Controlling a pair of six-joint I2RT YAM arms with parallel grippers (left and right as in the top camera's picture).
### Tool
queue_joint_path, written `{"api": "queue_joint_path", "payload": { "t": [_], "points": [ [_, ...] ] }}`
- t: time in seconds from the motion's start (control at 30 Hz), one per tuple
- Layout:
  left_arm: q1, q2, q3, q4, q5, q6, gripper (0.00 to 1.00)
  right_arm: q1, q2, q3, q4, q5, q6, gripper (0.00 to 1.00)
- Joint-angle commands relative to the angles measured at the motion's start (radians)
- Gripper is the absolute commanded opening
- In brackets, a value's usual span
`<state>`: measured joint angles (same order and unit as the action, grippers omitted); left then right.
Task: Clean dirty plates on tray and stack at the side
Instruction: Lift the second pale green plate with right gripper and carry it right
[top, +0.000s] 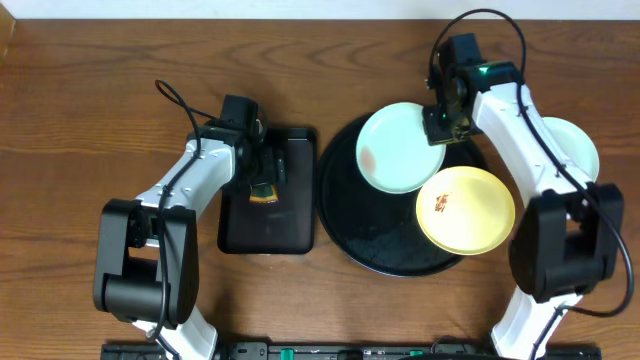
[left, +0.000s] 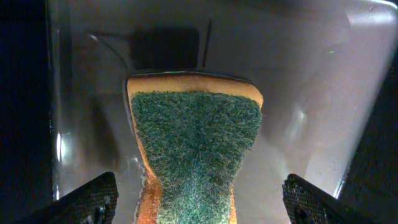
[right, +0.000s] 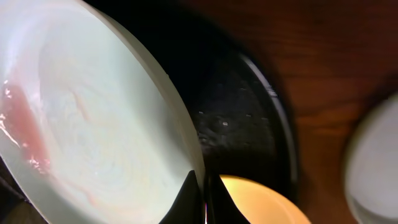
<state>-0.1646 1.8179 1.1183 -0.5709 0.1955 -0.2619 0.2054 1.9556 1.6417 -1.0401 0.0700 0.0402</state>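
The robot's right gripper will go up, carry to the right in the overhead view, go down over a second mint-green plate and let go, since that plate lies beside the tray.
The round black tray holds a pale mint-green plate with a reddish smear and a pale yellow plate with a brown smear, which overhangs the tray's right rim. My right gripper is shut on the mint plate's right rim; in the right wrist view the fingers pinch the plate's edge, with the yellow plate and the tray behind. A second mint-green plate lies on the bare table to the right, partly hidden by the right arm. My left gripper is open.
A smaller rectangular black tray lies left of the round tray and holds a green-and-orange sponge. My left fingers straddle the sponge's near end without touching it. Dark wood tabletop surrounds both trays.
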Motion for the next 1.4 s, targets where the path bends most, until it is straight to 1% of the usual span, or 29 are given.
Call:
{"api": "queue_joint_path", "payload": {
  "t": [0.0, 0.13, 0.27, 0.4, 0.6, 0.83, 0.97, 1.2, 1.37],
  "points": [
    [0.000, 0.000, -0.013, 0.001, -0.010, 0.003, 0.86, 0.003, -0.084, 0.027, -0.010, 0.078, -0.015, 0.01],
    [0.000, 0.000, -0.013, 0.001, -0.010, 0.003, 0.86, 0.032, -0.156, 0.027, -0.027, 0.175, -0.011, 0.01],
    [0.000, 0.000, -0.013, 0.001, -0.010, 0.003, 0.86, 0.102, -0.223, 0.026, -0.055, 0.363, 0.002, 0.01],
    [0.000, 0.000, -0.013, 0.001, -0.010, 0.003, 0.86, 0.201, -0.262, 0.026, -0.085, 0.566, 0.064, 0.01],
    [0.000, 0.000, -0.013, 0.001, -0.010, 0.003, 0.86, 0.357, -0.261, 0.008, -0.117, 0.822, 0.194, 0.01],
    [0.000, 0.000, -0.013, 0.001, -0.010, 0.003, 0.86, 0.520, -0.260, -0.077, -0.099, 1.075, 0.352, 0.01],
    [0.000, 0.000, -0.013, 0.001, -0.010, 0.003, 0.86, 0.599, -0.259, -0.151, -0.066, 1.213, 0.398, 0.01],
    [0.000, 0.000, -0.013, 0.001, -0.010, 0.003, 0.86, 0.710, -0.259, -0.288, 0.061, 1.348, 0.397, 0.01],
    [0.000, 0.000, -0.013, 0.001, -0.010, 0.003, 0.86, 0.725, -0.259, -0.322, 0.130, 1.310, 0.397, 0.01]
  ]
}}
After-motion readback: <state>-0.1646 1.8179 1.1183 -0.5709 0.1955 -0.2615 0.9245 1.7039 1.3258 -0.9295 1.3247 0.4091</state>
